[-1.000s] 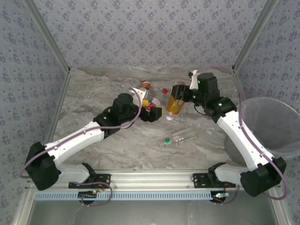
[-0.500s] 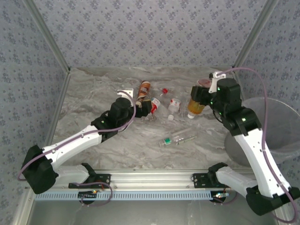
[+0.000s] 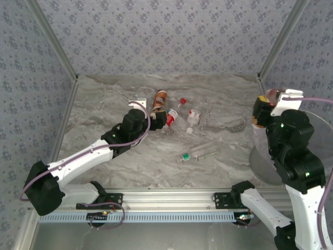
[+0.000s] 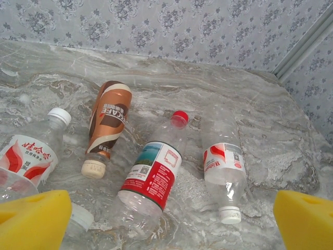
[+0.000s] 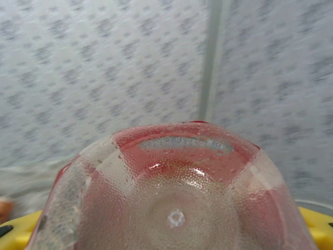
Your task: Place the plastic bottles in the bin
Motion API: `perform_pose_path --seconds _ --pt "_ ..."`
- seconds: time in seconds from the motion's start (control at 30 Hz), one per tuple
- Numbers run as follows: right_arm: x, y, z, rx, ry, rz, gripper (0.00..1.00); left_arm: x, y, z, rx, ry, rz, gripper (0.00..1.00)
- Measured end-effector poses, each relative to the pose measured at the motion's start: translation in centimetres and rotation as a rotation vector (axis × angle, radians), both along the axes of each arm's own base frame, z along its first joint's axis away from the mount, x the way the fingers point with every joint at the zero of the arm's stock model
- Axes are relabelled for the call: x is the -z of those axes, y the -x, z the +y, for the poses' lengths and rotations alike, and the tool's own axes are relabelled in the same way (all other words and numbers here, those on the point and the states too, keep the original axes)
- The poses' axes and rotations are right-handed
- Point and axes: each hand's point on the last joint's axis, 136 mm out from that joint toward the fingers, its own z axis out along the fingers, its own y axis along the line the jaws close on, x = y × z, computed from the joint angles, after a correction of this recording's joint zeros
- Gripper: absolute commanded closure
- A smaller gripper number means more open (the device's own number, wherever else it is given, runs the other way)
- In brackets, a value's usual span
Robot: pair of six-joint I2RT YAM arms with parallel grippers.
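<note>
The bin's opening is beside and below my right gripper. My right gripper should next swing over the bin's rim, tilt down, go lower inside the bin and release the bottle.
My right gripper (image 3: 264, 107) is shut on the amber-brown bottle (image 3: 261, 99), held high by the left rim of the bin (image 3: 258, 156). The bottle's dimpled base (image 5: 177, 208) sits between the yellow pads (image 5: 318, 225). My left gripper (image 3: 158, 121) is open and low over the table, its yellow pads (image 4: 34, 219) wide apart. Ahead of it lie the brown-labelled bottle (image 4: 108, 122), a red-capped bottle with a red label (image 4: 153, 174) and a white-capped one (image 4: 223, 172). Another white-capped bottle (image 4: 31, 156) lies at the left. A green-capped bottle (image 3: 197, 154) lies nearer the arms.
Patterned walls with metal corner posts (image 3: 276, 44) close the table in on three sides. The right arm hides most of the bin. Bare marbled table (image 3: 104, 109) stretches to the left of the bottles.
The right arm has swung right and up, carrying the amber-brown bottle from the table's middle to the bin's rim. The left gripper drew back slightly from the bottles, then stayed put.
</note>
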Motion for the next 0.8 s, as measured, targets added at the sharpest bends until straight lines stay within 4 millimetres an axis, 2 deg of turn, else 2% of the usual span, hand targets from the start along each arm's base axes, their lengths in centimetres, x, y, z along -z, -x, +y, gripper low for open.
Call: perform_pose_path --seconds 0.17,0.37,0.53,0.8 --pt "-1.2 1.5 -3.5 0.193 0.079 -0.039 0.49 0.5 -0.1 -0.1 -0.001 0.001 0.014 0.01" --pt "-0.4 2.4 -7.4 0.430 0.106 0.008 0.49 1.1 -0.3 -0.1 -0.026 0.023 0.041 0.01" --pt "2.7 2.7 -10.6 0.597 0.097 0.093 0.49 0.9 -0.4 0.2 -0.052 0.034 0.040 0.01" --pt "8.4 3.9 -15.0 0.772 -0.022 0.240 0.48 1.2 -0.4 0.9 -0.070 0.014 0.048 0.00"
